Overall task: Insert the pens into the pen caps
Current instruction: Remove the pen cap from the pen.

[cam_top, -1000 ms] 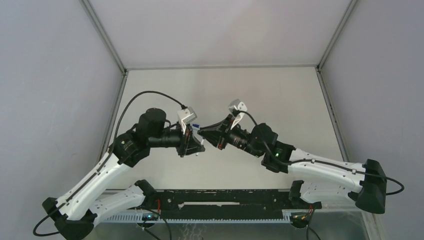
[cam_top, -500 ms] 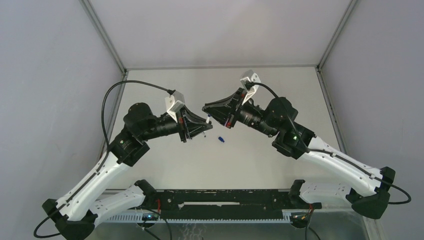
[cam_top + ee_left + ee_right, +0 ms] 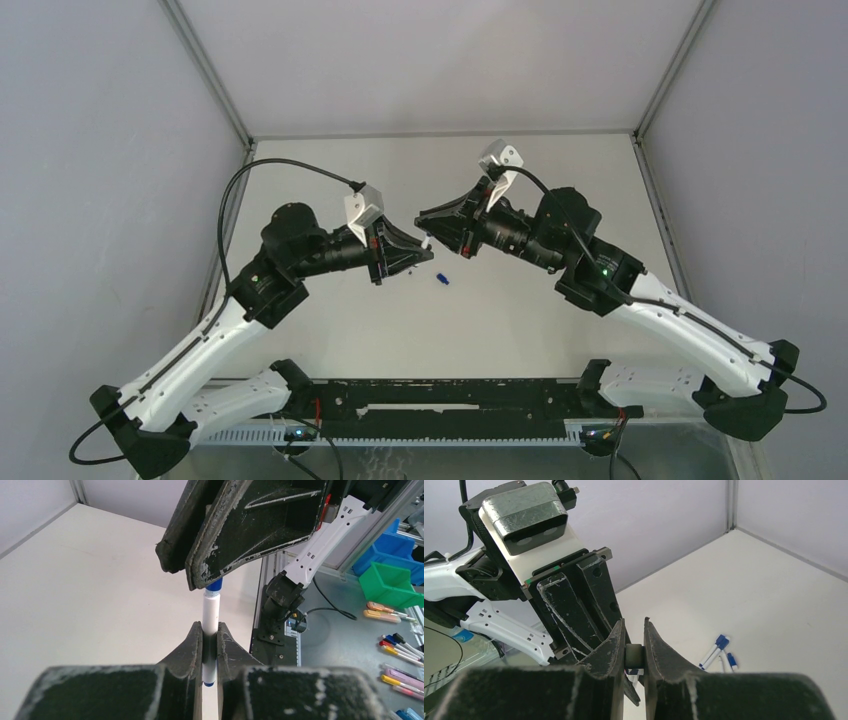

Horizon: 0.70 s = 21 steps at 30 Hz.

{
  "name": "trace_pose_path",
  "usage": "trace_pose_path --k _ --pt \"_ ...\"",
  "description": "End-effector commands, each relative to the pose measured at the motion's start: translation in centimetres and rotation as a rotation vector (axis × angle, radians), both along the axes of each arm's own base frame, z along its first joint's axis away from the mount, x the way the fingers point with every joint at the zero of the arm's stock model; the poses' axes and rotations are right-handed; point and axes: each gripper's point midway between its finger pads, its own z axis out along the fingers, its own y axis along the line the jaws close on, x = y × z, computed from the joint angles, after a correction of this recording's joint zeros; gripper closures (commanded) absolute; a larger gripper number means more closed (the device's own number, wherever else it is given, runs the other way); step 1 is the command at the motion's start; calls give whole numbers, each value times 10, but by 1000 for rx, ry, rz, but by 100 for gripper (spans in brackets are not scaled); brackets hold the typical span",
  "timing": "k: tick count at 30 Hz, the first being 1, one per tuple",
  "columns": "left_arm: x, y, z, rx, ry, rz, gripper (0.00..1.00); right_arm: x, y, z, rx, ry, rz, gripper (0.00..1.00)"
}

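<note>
The spot on the tabletop (image 3: 456,270) beside the small blue piece is empty, so my right gripper will move off the pen and down to there to release the cap.
My left gripper (image 3: 210,626) is shut on a white pen (image 3: 210,612) that stands upright between its fingers, held above the table. The pen's top end meets a dark blue pen cap (image 3: 214,584), and my right gripper (image 3: 634,624) is shut on that pen cap (image 3: 634,656). In the top view the left gripper (image 3: 424,256) and the right gripper (image 3: 424,222) meet tip to tip at mid-table with the pen (image 3: 426,241) between them. How far the pen sits inside the cap is hidden by the right fingers.
A small blue piece (image 3: 440,278) lies on the white table (image 3: 520,180) just below the grippers. Several pens (image 3: 715,647) lie together on the table. Blue and green bins (image 3: 395,580) and loose markers sit beyond the table's near edge.
Both arms rose even higher over the table in the last second. Since half a second ago both grippers have moved slightly right together, keeping the pen at the cap in the right gripper.
</note>
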Motion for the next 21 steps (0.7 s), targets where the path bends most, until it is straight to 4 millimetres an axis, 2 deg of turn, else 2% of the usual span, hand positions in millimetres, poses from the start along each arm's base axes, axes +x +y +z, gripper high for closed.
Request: trace_pose_path --k 1,15,18,21 --pt "17 5 27 -62 -100 87 100 -14 -17 19 19 -29 19 98" --pt "19 4 9 -31 -68 88 100 -19 -27 47 114 -60 10 96" --pt "23 7 4 -19 -63 120 100 -8 -32 34 72 -39 -52 95" --pt "37 21 -2 -18 -57 243 100 15 -41 -10 -32 48 -171 95"
